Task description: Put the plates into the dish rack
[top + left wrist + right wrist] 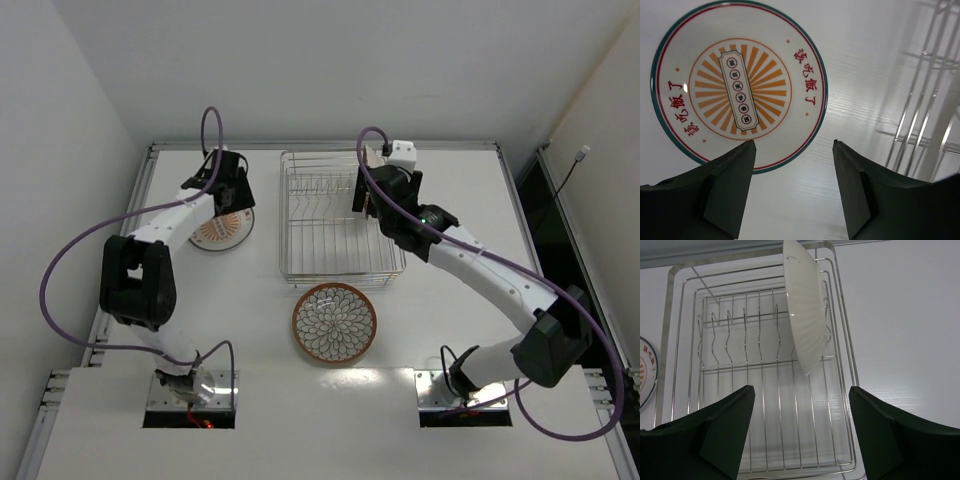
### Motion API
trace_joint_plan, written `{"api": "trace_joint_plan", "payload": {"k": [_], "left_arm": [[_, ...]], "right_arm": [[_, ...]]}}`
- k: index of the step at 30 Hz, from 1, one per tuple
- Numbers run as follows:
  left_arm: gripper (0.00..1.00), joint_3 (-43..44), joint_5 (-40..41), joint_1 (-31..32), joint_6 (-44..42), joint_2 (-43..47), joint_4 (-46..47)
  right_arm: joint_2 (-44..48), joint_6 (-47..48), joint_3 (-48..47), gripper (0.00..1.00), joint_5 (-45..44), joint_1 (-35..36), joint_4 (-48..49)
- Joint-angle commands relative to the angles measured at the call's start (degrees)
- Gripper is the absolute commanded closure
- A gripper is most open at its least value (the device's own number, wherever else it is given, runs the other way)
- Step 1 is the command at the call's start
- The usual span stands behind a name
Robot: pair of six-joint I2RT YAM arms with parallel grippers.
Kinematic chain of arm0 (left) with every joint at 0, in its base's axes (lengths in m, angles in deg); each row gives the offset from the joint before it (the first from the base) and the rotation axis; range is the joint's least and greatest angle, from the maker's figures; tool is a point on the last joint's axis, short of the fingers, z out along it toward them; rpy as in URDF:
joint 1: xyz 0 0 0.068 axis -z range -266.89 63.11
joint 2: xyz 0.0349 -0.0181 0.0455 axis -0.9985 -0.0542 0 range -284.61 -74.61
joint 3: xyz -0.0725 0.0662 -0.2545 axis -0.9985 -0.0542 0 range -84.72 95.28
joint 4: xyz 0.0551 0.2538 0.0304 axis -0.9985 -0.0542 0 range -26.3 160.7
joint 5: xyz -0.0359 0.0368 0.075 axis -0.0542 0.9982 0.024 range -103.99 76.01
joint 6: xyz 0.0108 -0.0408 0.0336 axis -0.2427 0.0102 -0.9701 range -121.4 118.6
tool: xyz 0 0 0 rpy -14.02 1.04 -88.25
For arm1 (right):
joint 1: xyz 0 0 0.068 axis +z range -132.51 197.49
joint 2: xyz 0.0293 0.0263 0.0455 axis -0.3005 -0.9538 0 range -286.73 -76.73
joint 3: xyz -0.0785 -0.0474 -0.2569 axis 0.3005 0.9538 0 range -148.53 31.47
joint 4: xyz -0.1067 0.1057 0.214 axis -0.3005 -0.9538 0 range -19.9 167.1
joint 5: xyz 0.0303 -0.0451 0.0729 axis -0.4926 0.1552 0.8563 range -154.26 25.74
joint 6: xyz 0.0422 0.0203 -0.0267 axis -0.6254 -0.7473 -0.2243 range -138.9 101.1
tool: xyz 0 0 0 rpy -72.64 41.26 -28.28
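Note:
My left gripper should next go down toward the rack (325,240) and close around the sunburst plate's rack-side rim (252,222) below it, because the bare table there leaves room for my fingers.
The wire dish rack (325,240) stands mid-table. One small plate (806,310) stands on edge in the rack's (765,365) right end slot, its white underside showing. My right gripper (801,387) is open and empty above the rack, near that plate; in the top view it (366,192) hides the plate. Another small plate (222,231) with an orange sunburst face lies flat left of the rack. My left gripper (233,190) hovers open at its rim; in the left wrist view the gripper (794,142) is astride the plate's rim. The large petal-pattern plate (334,323) lies flat in front of the rack.
The rack's wires (930,100) show at the right edge of the left wrist view. The flat small plate's rim (646,371) shows left of the rack in the right wrist view. White walls close in the table at the back and sides.

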Motion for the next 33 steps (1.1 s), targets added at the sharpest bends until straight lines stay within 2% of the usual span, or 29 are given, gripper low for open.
{"api": "trace_joint_plan", "payload": {"k": [1, 7, 13, 17, 28, 33], "left_arm": [[0.39, 3.45, -1.57, 0.00, -3.98, -4.90, -3.70], [0.39, 5.92, -3.34, 0.53, -5.73, -10.27, -6.52], [0.41, 7.59, -0.70, 0.53, -6.87, -14.05, -7.83], [0.42, 10.14, 4.83, 3.95, -7.49, -17.66, -9.68], [0.42, 13.03, 5.98, 5.37, -8.55, -21.43, -11.70], [0.43, 14.26, 13.09, 5.37, -8.55, -23.73, -13.01]], "right_arm": [[2.63, 0.78, 0.88, 0.26, -0.19, -0.99, 2.44], [3.25, 0.78, 2.72, 0.26, 0.34, -1.53, 3.50], [4.30, 1.31, 4.30, 0.26, 0.87, -2.67, 4.10], [4.31, 1.31, 4.83, 0.26, 2.01, -3.72, 4.64], [5.36, 1.31, 5.36, 0.26, 2.54, -4.78, 4.64], [5.89, 1.31, 5.36, 0.26, 2.54, -5.30, 4.64]]}}
